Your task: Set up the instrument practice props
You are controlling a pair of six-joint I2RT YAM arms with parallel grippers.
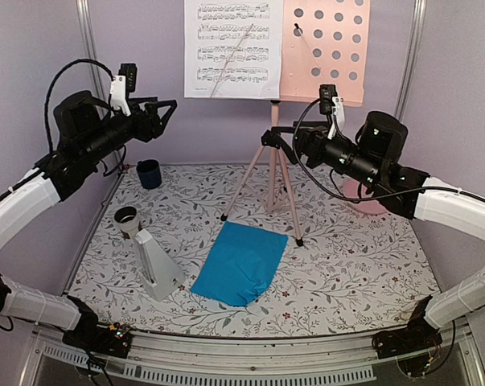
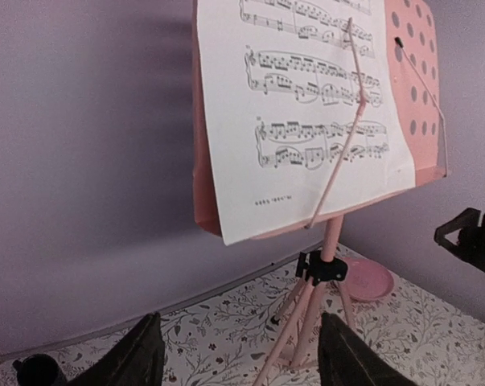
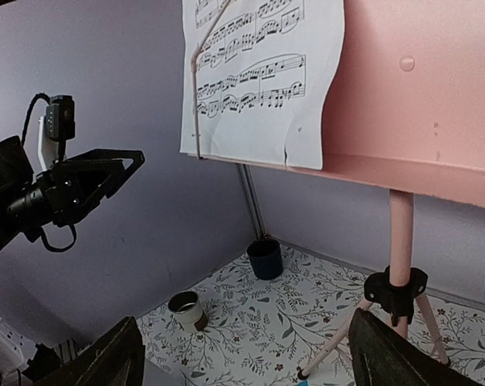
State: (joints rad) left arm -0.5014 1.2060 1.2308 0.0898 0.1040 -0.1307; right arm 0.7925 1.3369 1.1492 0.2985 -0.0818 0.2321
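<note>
The blue sheet's near edge (image 1: 223,300) is clear of the stand's legs, so my left gripper moves down, back and to the right in the top view onto it next.
The pink music stand (image 1: 273,153) stands at the back middle, its hole-punched tray (image 1: 326,48) up high. The white music sheet (image 1: 226,48) rests on the tray's left half under a thin pink retainer arm; it also shows in the left wrist view (image 2: 306,104) and the right wrist view (image 3: 250,72). The bright blue sheet (image 1: 240,262) lies flat on the mat. The white pyramid metronome (image 1: 156,265) stands left of it. My left gripper (image 1: 163,112) is open and empty, raised left of the stand. My right gripper (image 1: 276,138) is open and empty beside the stand's pole.
A dark blue cup (image 1: 149,173) stands at the back left, and a small white cup (image 1: 128,219) stands near the metronome. A round pink plate (image 1: 363,193) lies behind my right arm. Purple walls close in the floral mat (image 1: 347,273).
</note>
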